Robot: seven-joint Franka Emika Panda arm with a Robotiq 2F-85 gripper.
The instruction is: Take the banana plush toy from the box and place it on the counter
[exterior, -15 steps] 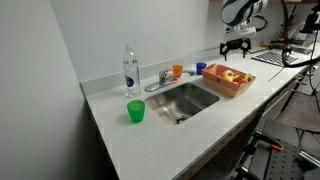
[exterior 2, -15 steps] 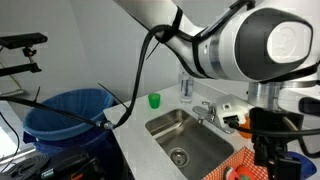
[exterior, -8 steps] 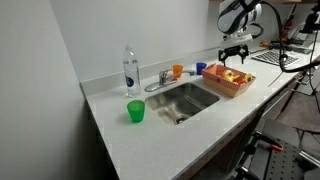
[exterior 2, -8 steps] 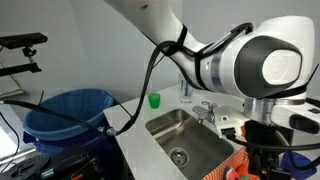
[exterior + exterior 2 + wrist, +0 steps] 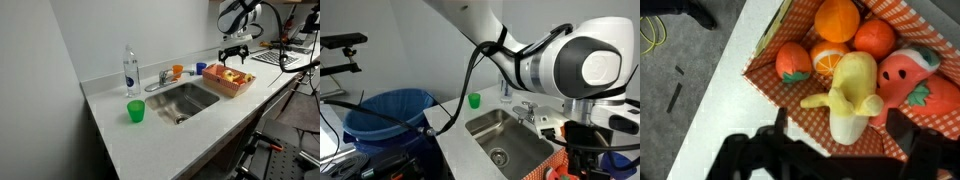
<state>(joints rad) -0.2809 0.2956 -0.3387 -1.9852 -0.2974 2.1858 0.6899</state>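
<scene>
My gripper will next go down toward the banana plush toy (image 5: 851,92) in the box below, with its fingers open around the toy. It still needs to shift a few centimetres sideways on the way down, so it's too early to close my fingers.
The banana plush toy (image 5: 851,92) is yellow and pale, half peeled, and lies in the orange-brown box (image 5: 768,35) on its checkered lining among red and orange plush fruits. In the wrist view my gripper (image 5: 838,128) hangs open above the box, its two dark fingers either side of the banana's lower end, not touching it. In an exterior view the gripper (image 5: 235,50) hovers just above the box (image 5: 228,81), which stands on the white counter (image 5: 150,135) beside the sink. The arm hides most of the box in an exterior view (image 5: 560,160).
A steel sink (image 5: 183,100) with a faucet (image 5: 160,80) is set into the counter. A green cup (image 5: 135,111), a clear bottle (image 5: 130,70) and an orange cup (image 5: 177,70) stand around it. A blue bin (image 5: 385,115) stands beyond the counter's end.
The gripper came down slightly toward the box over the last second. Nothing else moved.
</scene>
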